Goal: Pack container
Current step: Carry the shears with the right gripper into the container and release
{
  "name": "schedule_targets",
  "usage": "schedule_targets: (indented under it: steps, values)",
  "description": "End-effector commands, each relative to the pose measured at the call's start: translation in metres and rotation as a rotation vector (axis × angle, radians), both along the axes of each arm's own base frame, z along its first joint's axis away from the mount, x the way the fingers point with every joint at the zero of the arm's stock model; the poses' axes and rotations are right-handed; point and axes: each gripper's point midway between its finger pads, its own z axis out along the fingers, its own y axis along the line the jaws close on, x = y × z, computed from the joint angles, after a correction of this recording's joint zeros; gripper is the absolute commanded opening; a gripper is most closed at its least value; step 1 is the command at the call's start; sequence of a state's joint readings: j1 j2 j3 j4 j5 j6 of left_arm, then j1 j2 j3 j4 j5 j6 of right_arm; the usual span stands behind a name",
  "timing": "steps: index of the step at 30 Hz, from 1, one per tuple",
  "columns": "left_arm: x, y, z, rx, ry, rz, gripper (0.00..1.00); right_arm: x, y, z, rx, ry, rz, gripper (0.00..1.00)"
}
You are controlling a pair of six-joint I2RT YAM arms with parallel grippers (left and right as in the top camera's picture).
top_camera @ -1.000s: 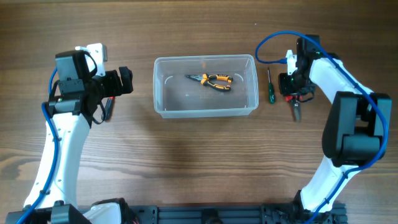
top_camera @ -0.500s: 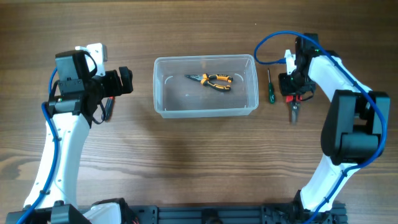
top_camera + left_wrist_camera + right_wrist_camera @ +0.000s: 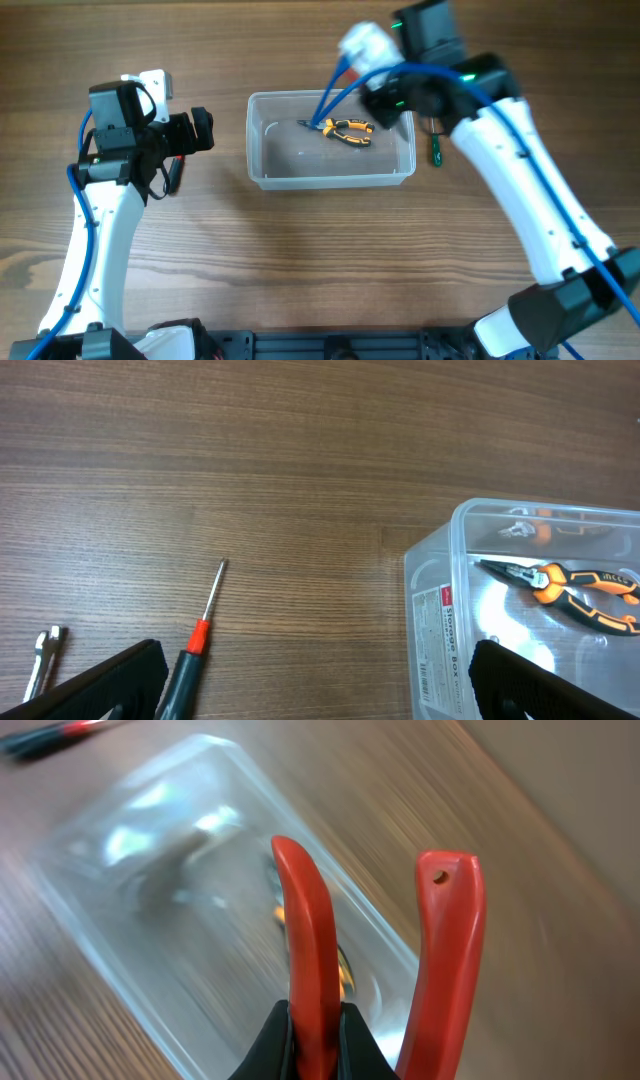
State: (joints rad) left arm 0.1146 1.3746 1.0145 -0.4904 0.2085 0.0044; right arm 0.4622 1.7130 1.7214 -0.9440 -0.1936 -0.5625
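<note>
The robot's right gripper should swing to the left in the overhead view and down to let go of the red pliers on the bare near part of the container's bottom, which is below the gripper.
The clear plastic container (image 3: pixel 330 181) stands mid-table with orange-handled pliers (image 3: pixel 346 131) inside. My right gripper (image 3: pixel 388 97) hovers over its far right corner, blurred by motion. In the right wrist view it (image 3: pixel 315 1032) is shut on one handle of red-handled pliers (image 3: pixel 305 935), with the container (image 3: pixel 170 870) below. My left gripper (image 3: pixel 204 130) is open and empty to the left of the container. In the left wrist view the red and dark screwdriver lies between its fingers (image 3: pixel 325 682), by the left one, with the container (image 3: pixel 437 585) and the orange pliers (image 3: pixel 572 582) on the right.
A green-handled screwdriver (image 3: pixel 434 148) lies just right of the container. A screwdriver with a red and dark handle (image 3: pixel 193 652) and a small metal wrench (image 3: pixel 42 656) lie by my left gripper. The screwdriver also shows in the overhead view (image 3: pixel 176 170).
My right arm has lifted the red-handled pliers from the table at the right and swung left over the container's far right corner. The left arm has not moved.
</note>
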Motion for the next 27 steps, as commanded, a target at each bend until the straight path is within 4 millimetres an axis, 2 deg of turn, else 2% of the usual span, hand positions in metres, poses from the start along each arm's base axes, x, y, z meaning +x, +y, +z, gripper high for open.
schedule_targets:
  steps: [1,2,3,5,8,9,11,12,15,16,17,18,20,22,24,26,27]
  values:
    - [0.004,0.0,0.007,-0.018,-0.015,0.001,1.0,-0.022,0.068,-0.032,-0.116,-0.139,0.527,0.04]
    - [0.005,0.0,0.007,-0.018,-0.016,0.001,1.0,-0.022,0.077,-0.044,-0.14,-0.147,0.585,0.05]
    - [0.005,0.0,0.007,-0.018,-0.016,0.001,1.0,-0.019,0.088,-0.068,-0.161,-0.137,0.636,0.05]
    - [0.004,0.0,0.007,-0.018,-0.015,0.001,1.0,-0.016,0.099,-0.1,-0.171,-0.108,0.695,0.05]
    - [0.004,0.0,0.007,-0.018,-0.015,0.001,1.0,-0.018,0.103,-0.151,-0.217,-0.071,0.836,0.05]
    - [0.004,0.0,0.007,-0.018,-0.015,0.001,1.0,-0.018,0.104,-0.165,-0.227,-0.057,0.855,0.05]
    - [0.004,0.0,0.007,-0.018,-0.015,0.001,1.0,-0.018,0.107,-0.178,-0.218,-0.04,0.863,0.06]
    - [0.005,0.0,0.007,-0.018,-0.016,0.001,1.0,-0.023,0.112,-0.179,-0.185,-0.03,0.88,0.1]
    - [0.005,0.0,0.007,-0.018,-0.016,0.001,1.0,-0.029,0.122,-0.176,-0.15,-0.029,0.892,0.1]
    - [0.004,0.0,0.007,-0.018,-0.015,0.001,1.0,-0.028,0.123,-0.175,-0.143,-0.022,0.866,0.15]
    - [0.004,0.0,0.007,-0.018,-0.015,0.001,1.0,-0.022,0.125,-0.174,-0.131,-0.01,0.801,0.43]
    - [0.004,0.0,0.007,-0.018,-0.015,0.001,1.0,-0.016,0.123,-0.175,-0.148,-0.011,0.759,0.47]
    - [0.004,0.0,0.007,-0.018,-0.015,0.001,1.0,0.001,0.113,-0.176,-0.217,-0.027,0.648,0.52]
    - [0.005,0.0,0.007,-0.018,-0.016,0.001,1.0,0.017,0.1,-0.169,-0.283,-0.036,0.507,0.47]
    - [0.004,0.0,0.007,-0.018,-0.015,0.001,1.0,0.045,0.067,-0.136,-0.347,-0.079,0.196,0.42]
    - [0.004,0.0,0.007,-0.018,-0.015,0.001,1.0,0.054,0.039,-0.096,-0.323,-0.112,0.005,0.52]
    - [0.004,0.0,0.007,-0.018,-0.015,0.001,1.0,0.057,0.019,-0.062,-0.255,-0.131,-0.106,0.56]
